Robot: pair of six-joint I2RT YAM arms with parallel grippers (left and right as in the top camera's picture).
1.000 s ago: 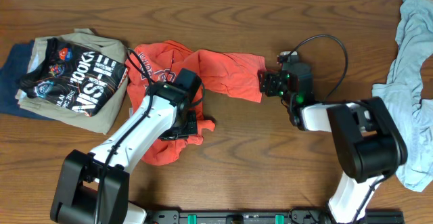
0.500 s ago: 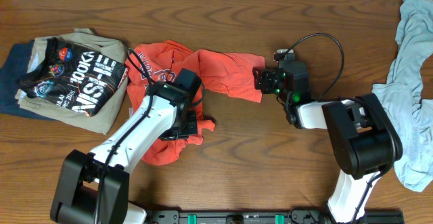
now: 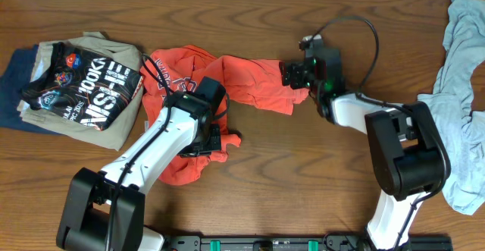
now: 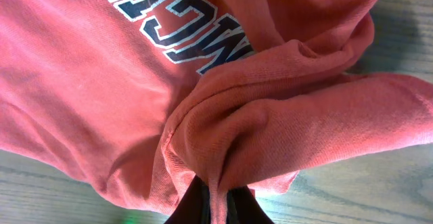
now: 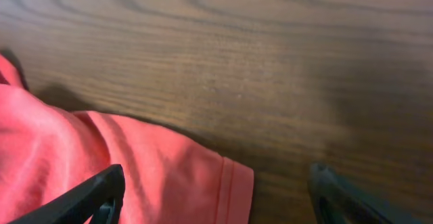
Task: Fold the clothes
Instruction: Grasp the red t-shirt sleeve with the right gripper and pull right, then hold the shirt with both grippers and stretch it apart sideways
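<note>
The right gripper needs to go down onto the sleeve hem [image 5: 230, 183] next and close, because that end of the cloth is still below its open fingers.
The red-orange T-shirt [image 3: 250, 84] lies crumpled at the table's middle, with navy-and-white lettering showing in the left wrist view [image 4: 196, 28]. My left gripper [image 3: 208, 141] is shut on a bunched fold of the shirt [image 4: 218, 200] at its lower part. My right gripper [image 3: 295, 80] is open over the shirt's right sleeve end; its fingers [image 5: 216, 197] are still a few centimetres above the sleeve hem [image 5: 230, 183].
A stack of folded garments, a black printed shirt [image 3: 87, 84] on tan and navy ones, lies at the left. A pale blue garment [image 3: 458, 99] is heaped at the right edge. A black cable [image 3: 364, 35] loops behind my right wrist.
My right gripper has moved away from me and slightly left, from beside the sleeve end to over it. The left arm and its hold on the shirt have not moved.
</note>
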